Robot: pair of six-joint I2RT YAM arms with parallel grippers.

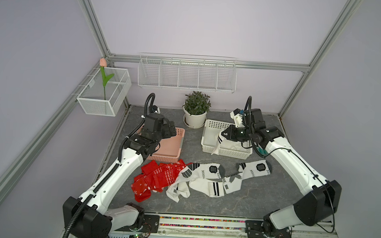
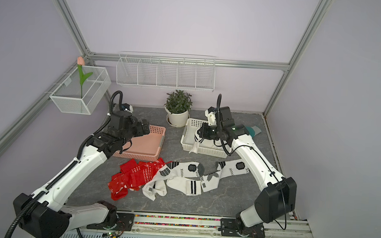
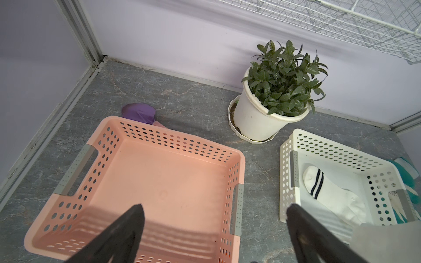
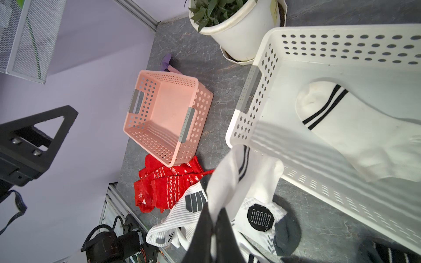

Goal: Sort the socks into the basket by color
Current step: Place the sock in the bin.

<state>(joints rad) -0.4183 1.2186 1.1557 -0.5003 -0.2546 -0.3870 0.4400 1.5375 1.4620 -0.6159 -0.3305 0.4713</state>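
Observation:
The black-striped sock hangs over the white basket's near side and the basket's bottom is lower and outward, so my right gripper should next go outward, then down, and release the sock.
Red patterned socks [image 1: 155, 179] [image 4: 164, 184] lie heaped in front of the empty pink basket [image 1: 171, 145] [image 3: 159, 164]. Several white socks [image 1: 213, 176] [image 2: 192, 177] with black and grey marks sprawl beside them. My right gripper [image 1: 224, 133] [image 4: 215, 211] is shut on a white black-striped sock [image 1: 219, 141] [image 4: 230, 177], which hangs over the near wall of the white basket [image 1: 216, 123] [image 4: 341, 29]. Another white striped sock [image 3: 328, 193] [image 4: 353, 132] lies inside that basket. My left gripper [image 1: 171, 129] [image 3: 215, 208] hovers open over the pink basket, holding nothing.
A potted plant [image 1: 196, 110] stands between the baskets at the back wall. A purple item [image 3: 139, 112] lies behind the pink basket and a teal glove [image 2: 254, 131] to the right of the white one. A wire shelf [image 1: 187, 73] and a mesh box [image 1: 104, 90] hang on the walls.

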